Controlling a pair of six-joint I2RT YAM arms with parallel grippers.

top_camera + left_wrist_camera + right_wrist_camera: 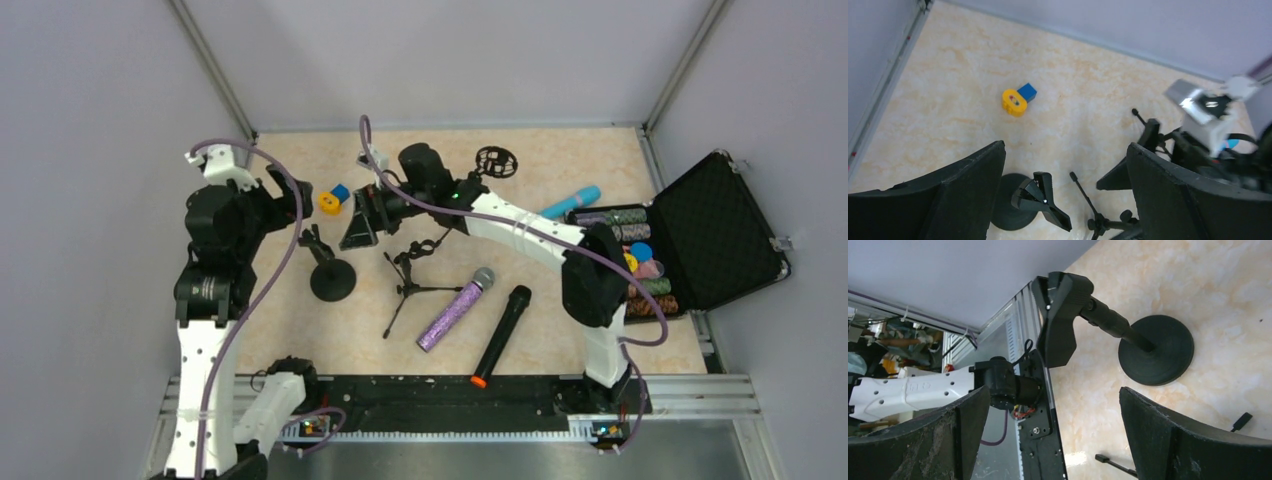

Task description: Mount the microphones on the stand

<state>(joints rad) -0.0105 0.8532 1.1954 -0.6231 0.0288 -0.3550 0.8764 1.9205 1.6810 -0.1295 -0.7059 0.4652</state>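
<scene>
My right gripper goes left in the top view next and turns outward to straddle the clip's closed end (pixel 310 236) (pixel 1059 289), as it sits angled beyond my open fingers.
The glittery purple microphone (pixel 455 310) with a silver grille and the black microphone (pixel 502 335) with an orange end lie side by side on the table in front. The light blue microphone (pixel 572 201) lies at the back right next to the case. A round-base stand (pixel 333 278) with a clip on top (pixel 315 243) stands left of centre. A small tripod stand (pixel 410 275) lies beside it. My left gripper (pixel 288 205) is open and empty above the clip (pixel 1040 197). My right gripper (pixel 358 225) is open and empty, facing the round-base stand (pixel 1155 350) and its clip (pixel 1058 320).
An open black case (pixel 715 230) with poker chips sits at the right edge. A yellow and blue toy (pixel 333 198) lies at the back left, also in the left wrist view (pixel 1018 100). A round black mesh disc (pixel 497 160) lies at the back.
</scene>
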